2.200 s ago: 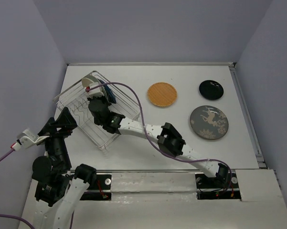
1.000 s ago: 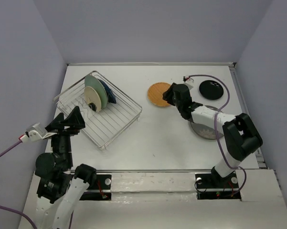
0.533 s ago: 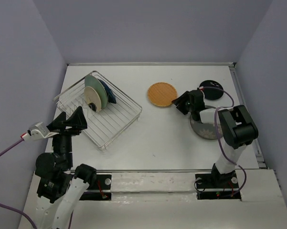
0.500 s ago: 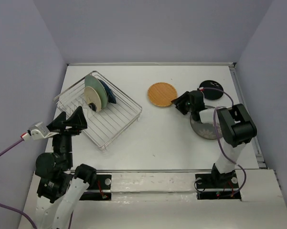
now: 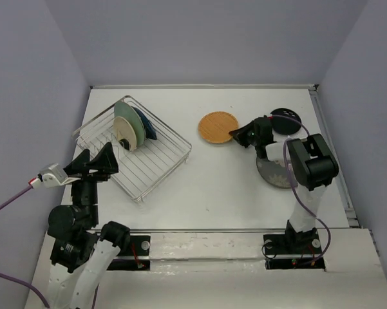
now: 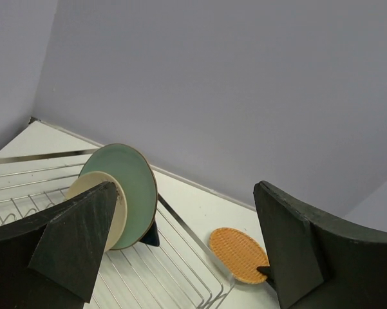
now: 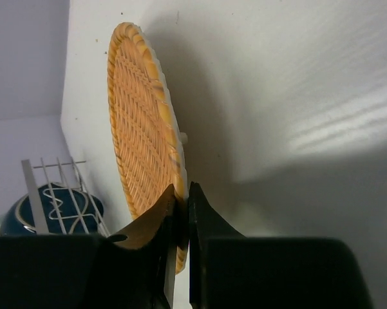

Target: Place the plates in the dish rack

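Observation:
The orange plate lifts with my right gripper next, goes left in the top view, down into the empty slot beside the cream plate (image 5: pixel 122 132), and is released there.
The silver wire dish rack (image 5: pixel 156 156) sits at the left. The cream plate (image 5: pixel 122 132), the pale teal plate (image 5: pixel 134 125) and the dark blue plate (image 5: pixel 149 129) stand in it. The orange round plate (image 5: pixel 217 127) lies mid-table. My right gripper (image 5: pixel 234 135) is shut on its right rim; the wrist view shows the rim pinched between the fingers (image 7: pixel 181 212). The grey deer plate (image 5: pixel 272 172) lies partly under the right arm. The small black plate (image 5: pixel 286 120) lies beyond it. My left gripper (image 5: pixel 93 165) is open and empty above the rack's near-left corner.
The rack (image 6: pixel 180 270) and the orange plate (image 6: pixel 239 255) show between the left fingers. Walls close the table on three sides. A metal rail (image 5: pixel 328 148) runs along the right edge.
My right arm left the rack, swung right across the table and closed on the orange plate's right rim. The left gripper barely moved.

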Tool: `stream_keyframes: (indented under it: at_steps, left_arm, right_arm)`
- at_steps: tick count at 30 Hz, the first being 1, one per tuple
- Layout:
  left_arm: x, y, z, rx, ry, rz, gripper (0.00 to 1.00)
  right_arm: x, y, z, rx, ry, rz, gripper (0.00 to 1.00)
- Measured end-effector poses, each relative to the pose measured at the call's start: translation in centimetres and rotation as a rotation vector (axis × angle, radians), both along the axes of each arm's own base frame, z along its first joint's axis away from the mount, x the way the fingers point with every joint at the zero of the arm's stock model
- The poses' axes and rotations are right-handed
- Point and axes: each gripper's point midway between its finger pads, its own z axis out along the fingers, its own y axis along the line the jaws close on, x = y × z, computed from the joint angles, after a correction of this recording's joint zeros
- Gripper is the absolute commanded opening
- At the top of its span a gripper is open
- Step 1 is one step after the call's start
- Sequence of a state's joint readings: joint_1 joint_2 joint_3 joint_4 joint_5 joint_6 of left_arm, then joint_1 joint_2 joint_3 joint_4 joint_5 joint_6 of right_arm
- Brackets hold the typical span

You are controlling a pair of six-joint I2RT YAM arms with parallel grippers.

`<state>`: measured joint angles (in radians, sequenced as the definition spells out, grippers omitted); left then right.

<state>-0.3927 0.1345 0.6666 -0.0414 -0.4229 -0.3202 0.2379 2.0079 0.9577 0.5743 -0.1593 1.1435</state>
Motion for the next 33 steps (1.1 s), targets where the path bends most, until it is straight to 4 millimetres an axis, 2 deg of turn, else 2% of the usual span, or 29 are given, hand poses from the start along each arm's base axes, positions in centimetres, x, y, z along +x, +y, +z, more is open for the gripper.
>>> stream_keyframes:
  at_steps: [3, 6, 8, 9, 10, 11, 13, 14, 16, 19, 21, 25, 29, 33]
  left_arm:
    - [0.2, -0.3, -0.2, 0.009, 0.006, -0.012, 0.99]
    - [0.3, -0.5, -0.3, 0.014, 0.010, -0.020, 0.99]
    - [0.3, -0.4, -0.3, 0.015, 0.009, -0.016, 0.99]
    - [0.3, -0.4, -0.3, 0.014, 0.008, -0.013, 0.99]
    - [0.3, -0.3, -0.2, 0.014, 0.008, -0.009, 0.99]
    - [0.4, -0.2, -0.2, 0.013, 0.007, -0.003, 0.99]
    - [0.4, -0.1, -0.2, 0.013, 0.007, 0.005, 0.99]
    - [0.4, 0.0, -0.2, 0.012, 0.007, 0.008, 0.99]
    - [0.4, 0.1, -0.2, 0.011, 0.007, 0.014, 0.99]
    - [0.4, 0.3, -0.2, 0.009, 0.007, 0.024, 0.99]
    - [0.3, 0.5, -0.2, 0.006, 0.008, 0.033, 0.99]
    - [0.1, 0.9, -0.1, -0.002, 0.000, 0.048, 0.99]
    - [-0.2, 1.1, 0.0, -0.008, -0.009, 0.057, 0.99]
    - [-0.4, 1.2, 0.1, -0.012, -0.015, 0.058, 0.99]
  right_arm:
    - [-2.1, -1.1, 2.1, -0.109, -0.017, -0.018, 0.07]
    - [-3.4, -1.6, 7.8, -0.283, -0.138, -0.054, 0.07]
    - [-4.7, 0.4, 13.7, -0.362, -0.283, -0.050, 0.07]
    - [-5.8, 2.4, 17.5, -0.384, -0.379, -0.030, 0.07]
    - [-6.6, 3.7, 19.6, -0.392, -0.432, -0.016, 0.07]
    - [-7.8, 5.9, 23.2, -0.387, -0.520, 0.004, 0.07]
    - [-10.2, 9.7, 28.4, -0.380, -0.648, 0.052, 0.07]
    - [-11.2, 11.3, 30.4, -0.377, -0.697, 0.067, 0.07]
    - [-12.3, 14.0, 32.7, -0.389, -0.751, 0.087, 0.07]
    - [-12.7, 18.3, 33.3, -0.424, -0.784, 0.125, 0.07]
    - [-12.6, 21.6, 32.0, -0.475, -0.784, 0.163, 0.07]
    - [-12.0, 28.2, 27.4, -0.605, -0.763, 0.240, 0.07]
    - [-13.0, 33.3, 23.0, -0.728, -0.750, 0.323, 0.07]
    - [-13.8, 36.3, 21.8, -0.807, -0.776, 0.333, 0.07]
